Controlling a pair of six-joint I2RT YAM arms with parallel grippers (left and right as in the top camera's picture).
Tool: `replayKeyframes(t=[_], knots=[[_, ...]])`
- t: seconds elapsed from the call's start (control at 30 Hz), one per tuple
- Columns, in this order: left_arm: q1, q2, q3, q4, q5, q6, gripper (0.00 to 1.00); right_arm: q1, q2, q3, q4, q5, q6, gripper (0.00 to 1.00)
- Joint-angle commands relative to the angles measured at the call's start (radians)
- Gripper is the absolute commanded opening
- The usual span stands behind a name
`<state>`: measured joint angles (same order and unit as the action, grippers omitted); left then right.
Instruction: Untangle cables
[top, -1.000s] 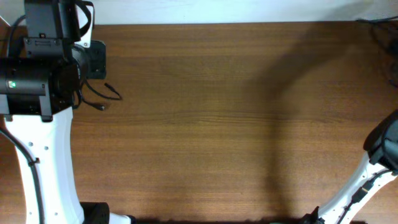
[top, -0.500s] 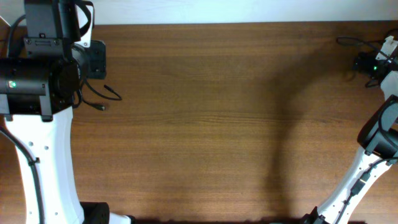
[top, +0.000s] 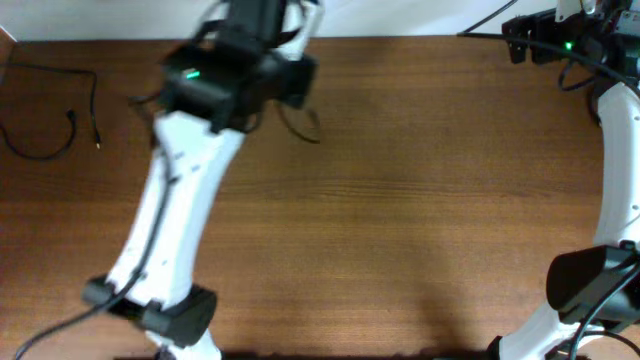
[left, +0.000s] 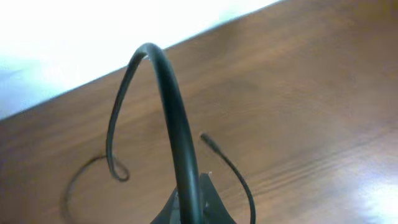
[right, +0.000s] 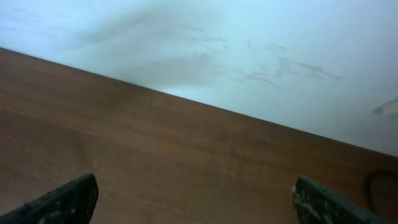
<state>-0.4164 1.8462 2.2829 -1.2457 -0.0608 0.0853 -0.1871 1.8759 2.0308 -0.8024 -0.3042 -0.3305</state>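
Observation:
The wood below my left gripper and to its right in the overhead view is clear, so I need to swing it across and down to release the black cable (left: 166, 93).
My left gripper (left: 189, 200) is shut on a black cable (left: 166, 93), which arches up out of the jaws and drops to a small loop (left: 118, 169). A thinner strand ends in a plug (left: 208, 140) just above the wood. In the overhead view the left gripper (top: 298, 85) sits near the back edge, left of centre, with strands (top: 305, 128) hanging below it. Another cable (top: 94, 100) lies loose at the far left. My right gripper (top: 516, 40) is at the back right, and its jaws (right: 199, 202) stand wide open over bare wood.
The brown wooden table (top: 400, 220) ends at a pale wall along the back edge. A thin black cord (top: 488, 24) runs off the right gripper's left side at the back edge. A dark cord end (right: 373, 185) shows at the right wrist view's right border. The right arm's own cabling (top: 590, 70) hangs near it.
The left arm has swung from the far left corner toward the back centre-left, carrying a cable. One cable now lies loose at the far left. The right arm has reached further back and left.

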Motion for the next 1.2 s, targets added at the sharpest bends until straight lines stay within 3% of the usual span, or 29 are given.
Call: replayKeyframes(t=[0.0,0.23,0.37,0.4,0.43,0.47,0.63,0.77,0.83,1.03,1.1,1.17], knots=[[-0.1,0.125,0.003,0.089,0.149,-0.002,0.0,0.003,-0.059,0.0,-0.013,0.05,-0.006,1.0],[-0.383,0.397,0.003,0.274,0.219,-0.002,0.0,0.003,-0.063,0.001,-0.012,0.14,-0.014,0.99],[-0.468,0.439,0.003,0.347,0.247,-0.002,0.0,0.003,-0.063,0.001,-0.011,0.146,-0.014,0.99],[-0.466,0.439,0.003,0.347,0.246,-0.002,0.1,0.003,-0.063,0.001,-0.012,0.161,-0.014,0.99],[-0.458,0.439,0.003,0.34,0.246,-0.002,0.68,0.003,-0.063,0.001,-0.015,0.163,-0.014,0.99],[-0.452,0.439,0.003,0.335,0.245,-0.002,0.99,0.003,-0.063,0.001,-0.019,0.163,-0.014,0.99],[-0.367,0.344,0.016,0.332,0.229,-0.002,0.99,0.003,-0.063,0.0,-0.021,0.163,-0.014,0.99],[-0.248,0.144,0.02,0.269,0.071,-0.003,0.99,0.003,-0.063,0.0,-0.032,0.162,-0.014,0.99],[-0.232,0.121,0.02,0.244,0.102,-0.032,0.99,0.004,-0.063,0.0,-0.032,0.159,-0.014,0.99],[-0.266,0.25,-0.007,0.284,0.222,-0.041,0.99,0.004,-0.063,0.0,-0.043,0.159,-0.014,0.99],[-0.311,0.32,-0.007,0.281,0.096,-0.04,0.99,0.004,-0.063,0.0,-0.044,0.159,-0.014,0.99],[-0.316,0.346,-0.007,0.268,0.07,-0.04,0.99,0.004,-0.063,0.0,-0.047,0.159,-0.014,0.99]])
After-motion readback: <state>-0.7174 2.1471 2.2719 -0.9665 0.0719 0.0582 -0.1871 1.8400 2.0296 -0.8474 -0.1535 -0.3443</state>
